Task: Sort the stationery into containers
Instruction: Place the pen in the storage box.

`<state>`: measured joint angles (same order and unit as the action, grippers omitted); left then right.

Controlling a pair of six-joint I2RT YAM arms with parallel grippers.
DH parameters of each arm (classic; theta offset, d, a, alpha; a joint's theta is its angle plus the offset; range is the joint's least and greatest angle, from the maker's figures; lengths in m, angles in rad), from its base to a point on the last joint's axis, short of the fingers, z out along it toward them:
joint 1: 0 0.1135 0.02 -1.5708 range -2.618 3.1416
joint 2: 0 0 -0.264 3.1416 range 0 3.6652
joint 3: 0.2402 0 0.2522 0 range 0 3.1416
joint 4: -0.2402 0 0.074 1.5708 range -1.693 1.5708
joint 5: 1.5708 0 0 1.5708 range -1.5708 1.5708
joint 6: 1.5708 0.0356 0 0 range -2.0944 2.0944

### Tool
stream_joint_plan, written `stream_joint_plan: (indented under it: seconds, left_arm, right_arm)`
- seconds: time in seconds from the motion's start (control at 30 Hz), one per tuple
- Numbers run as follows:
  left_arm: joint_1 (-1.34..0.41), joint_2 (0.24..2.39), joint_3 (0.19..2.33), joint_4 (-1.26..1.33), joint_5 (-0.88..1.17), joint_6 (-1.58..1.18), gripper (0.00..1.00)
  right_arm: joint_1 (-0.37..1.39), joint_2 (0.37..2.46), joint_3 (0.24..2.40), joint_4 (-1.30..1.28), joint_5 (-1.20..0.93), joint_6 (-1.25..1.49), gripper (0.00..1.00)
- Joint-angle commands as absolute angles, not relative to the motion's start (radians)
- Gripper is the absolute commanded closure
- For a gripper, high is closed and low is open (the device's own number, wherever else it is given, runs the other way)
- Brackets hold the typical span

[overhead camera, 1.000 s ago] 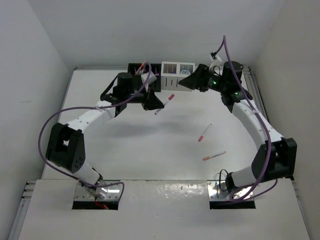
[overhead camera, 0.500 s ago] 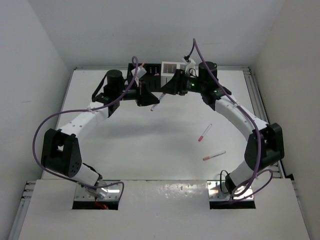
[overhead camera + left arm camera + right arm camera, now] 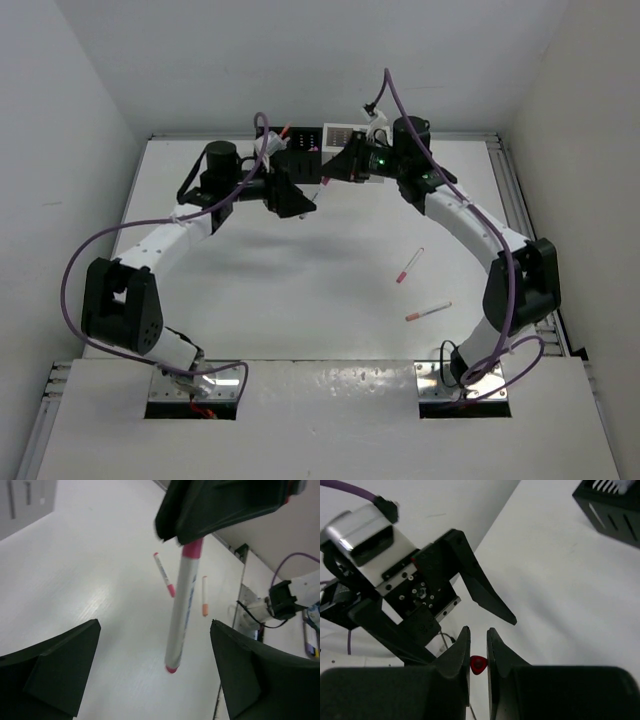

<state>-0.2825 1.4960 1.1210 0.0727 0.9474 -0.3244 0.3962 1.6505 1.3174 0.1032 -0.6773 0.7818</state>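
Note:
My right gripper shifts outward next and should carry the white pen toward the storage boxes, because it holds the pen's top end and the left gripper's fingers are already open.
A white pen (image 3: 182,610) with pink ends is held slanted above the table. My right gripper (image 3: 478,632) is shut on its top end, whose red tip (image 3: 478,665) shows between the pads. My left gripper (image 3: 155,625) stands open around the pen's lower part, with neither finger touching it. In the top view the two grippers, left (image 3: 298,193) and right (image 3: 336,172), meet in front of the black container (image 3: 305,140) and the white container (image 3: 336,135). A pink pen (image 3: 409,265) and an orange pen (image 3: 428,312) lie on the table at the right.
The two loose pens, pink (image 3: 164,574) and orange (image 3: 204,596), also show beyond the hanging pen. The black container's corner (image 3: 615,510) lies at the upper right of the right wrist view. A pale slotted box wall (image 3: 25,500) stands at the upper left.
My right arm swung left to the pen and shut on its top end. My left gripper, which was holding the pen, has opened and let go.

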Motion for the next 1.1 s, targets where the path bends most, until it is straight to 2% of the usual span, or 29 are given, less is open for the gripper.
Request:
stream_joint_plan:
  seconds: [0.0, 0.1, 0.2, 0.33, 0.53, 0.77, 0.8, 0.87, 0.93, 1.0, 1.07]
  left_arm:
    - [-0.219, 1.448, 1.138, 0.049, 0.902, -0.310, 0.00]
    - [-0.140, 1.437, 1.161, 0.029, 0.858, -0.301, 0.00]
    - [-0.051, 1.430, 1.178, 0.018, 0.798, -0.276, 0.00]
    - [0.070, 1.440, 1.183, -0.054, 0.818, -0.232, 0.00]
    - [0.147, 1.431, 1.126, -0.072, 0.802, -0.203, 0.00]
    - [0.170, 1.410, 1.114, -0.132, 0.755, -0.132, 0.00]
    - [0.167, 1.404, 1.112, -0.143, 0.746, -0.121, 0.00]
    - [0.144, 1.390, 1.118, -0.170, 0.700, -0.069, 0.00]
    - [0.089, 1.362, 1.126, -0.231, 0.613, -0.016, 0.00]
    - [0.013, 1.336, 1.111, -0.241, 0.525, -0.014, 0.00]
    - [-0.098, 1.321, 1.106, -0.256, 0.407, -0.006, 0.00]
  right_arm:
    - [0.397, 1.689, 1.429, 0.164, -0.657, 0.756, 1.00]
    - [0.393, 1.761, 1.572, 0.147, -0.592, 0.677, 1.00]
    - [0.393, 1.862, 1.733, 0.181, -0.448, 0.588, 1.00]
    - [0.402, 1.999, 1.902, 0.297, -0.220, 0.471, 1.00]
    - [0.430, 2.187, 1.994, 0.482, -0.042, 0.301, 1.00]
    - [0.433, 2.327, 1.991, 0.545, -0.067, 0.256, 1.00]
    - [0.433, 2.336, 1.991, 0.538, -0.074, 0.256, 0.97]
    - [0.439, 2.341, 1.970, 0.532, -0.089, 0.256, 0.84]
    - [0.437, 2.315, 1.939, 0.522, -0.132, 0.253, 0.57]
    - [0.434, 2.251, 1.901, 0.506, -0.135, 0.279, 0.46]
    - [0.420, 2.185, 1.873, 0.457, -0.144, 0.316, 0.40]
